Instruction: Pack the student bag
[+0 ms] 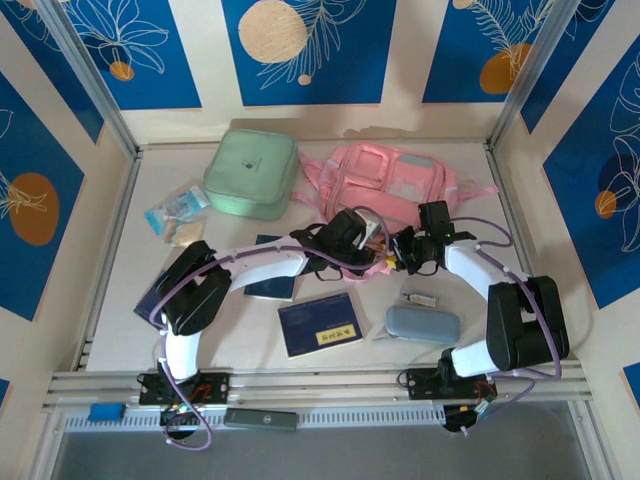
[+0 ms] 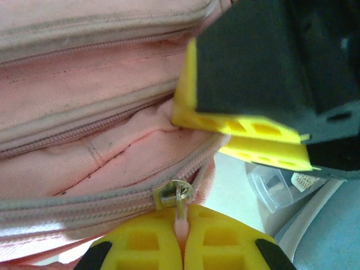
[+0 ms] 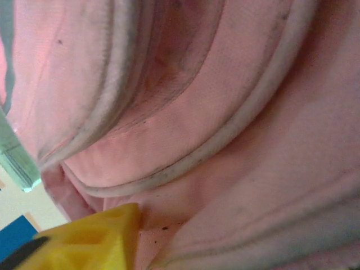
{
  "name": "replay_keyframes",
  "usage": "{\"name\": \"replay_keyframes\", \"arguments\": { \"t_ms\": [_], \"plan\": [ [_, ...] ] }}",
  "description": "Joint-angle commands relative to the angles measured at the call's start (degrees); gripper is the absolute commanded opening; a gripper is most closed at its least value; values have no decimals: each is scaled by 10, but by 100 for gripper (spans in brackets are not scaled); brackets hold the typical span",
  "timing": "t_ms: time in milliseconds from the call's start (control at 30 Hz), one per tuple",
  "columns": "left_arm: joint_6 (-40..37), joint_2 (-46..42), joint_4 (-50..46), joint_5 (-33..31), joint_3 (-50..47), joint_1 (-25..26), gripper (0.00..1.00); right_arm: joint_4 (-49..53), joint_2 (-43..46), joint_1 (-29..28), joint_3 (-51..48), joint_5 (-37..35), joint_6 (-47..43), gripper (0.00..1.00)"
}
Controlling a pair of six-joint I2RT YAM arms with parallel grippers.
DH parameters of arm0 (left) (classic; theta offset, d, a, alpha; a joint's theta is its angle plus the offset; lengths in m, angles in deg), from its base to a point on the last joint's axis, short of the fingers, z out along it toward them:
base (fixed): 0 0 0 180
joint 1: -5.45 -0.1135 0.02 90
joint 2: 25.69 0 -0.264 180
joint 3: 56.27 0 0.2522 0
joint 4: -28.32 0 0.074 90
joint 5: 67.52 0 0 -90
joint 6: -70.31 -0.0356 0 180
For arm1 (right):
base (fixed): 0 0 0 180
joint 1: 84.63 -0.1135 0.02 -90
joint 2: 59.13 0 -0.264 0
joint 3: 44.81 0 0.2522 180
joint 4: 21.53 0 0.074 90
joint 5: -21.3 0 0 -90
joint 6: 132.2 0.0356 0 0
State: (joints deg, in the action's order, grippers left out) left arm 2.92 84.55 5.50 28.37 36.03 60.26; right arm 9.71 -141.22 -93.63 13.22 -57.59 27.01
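My left gripper should next move along the zip and outward to the bag's edge by the mint green case and let go of the zip pull, because that part of the zip is closed.
The pink student bag [image 1: 385, 178] lies at the back centre of the table, its near edge under both grippers. My left gripper [image 1: 357, 240] is shut on the pink zip pull [image 2: 182, 225] of a pocket. The metal slider [image 2: 174, 193] sits just above its yellow fingertips [image 2: 140, 244], and the zip is closed to the slider's left. My right gripper [image 1: 408, 250] pinches the bag's fabric beside that zip, and its yellow fingers [image 2: 247, 126] come in from the right. In the right wrist view one yellow finger [image 3: 90, 239] presses into pink cloth [image 3: 225, 140]; the other finger is hidden.
A mint green square zip case [image 1: 250, 172] lies left of the bag. Two plastic packets [image 1: 176, 215] lie at the far left. Dark blue booklets [image 1: 320, 323] and a grey-blue case [image 1: 422, 323] lie near the front, with a small clear item [image 1: 420, 298] between case and arm.
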Motion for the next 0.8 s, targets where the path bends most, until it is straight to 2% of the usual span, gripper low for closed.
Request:
{"name": "replay_keyframes", "arguments": {
  "t_ms": [0,100,233,467,633,767],
  "plan": [
    [-13,-25,14,25,21,7,0,11,-12,9,33,-48,-85,12],
    [-47,-47,-33,-5,19,4,0,41,-7,32,40,-67,-150,0],
    [-72,-73,-103,-72,8,-15,0,103,-10,66,63,-82,-226,0],
    [-62,-98,-105,-23,-42,-114,0,135,19,144,88,-37,-303,0],
    [-69,-84,-72,1,-47,-175,0,179,10,173,146,-26,-344,0],
    [-70,-61,-40,8,-28,-213,0,205,6,174,177,-12,-378,0]
  ]
}}
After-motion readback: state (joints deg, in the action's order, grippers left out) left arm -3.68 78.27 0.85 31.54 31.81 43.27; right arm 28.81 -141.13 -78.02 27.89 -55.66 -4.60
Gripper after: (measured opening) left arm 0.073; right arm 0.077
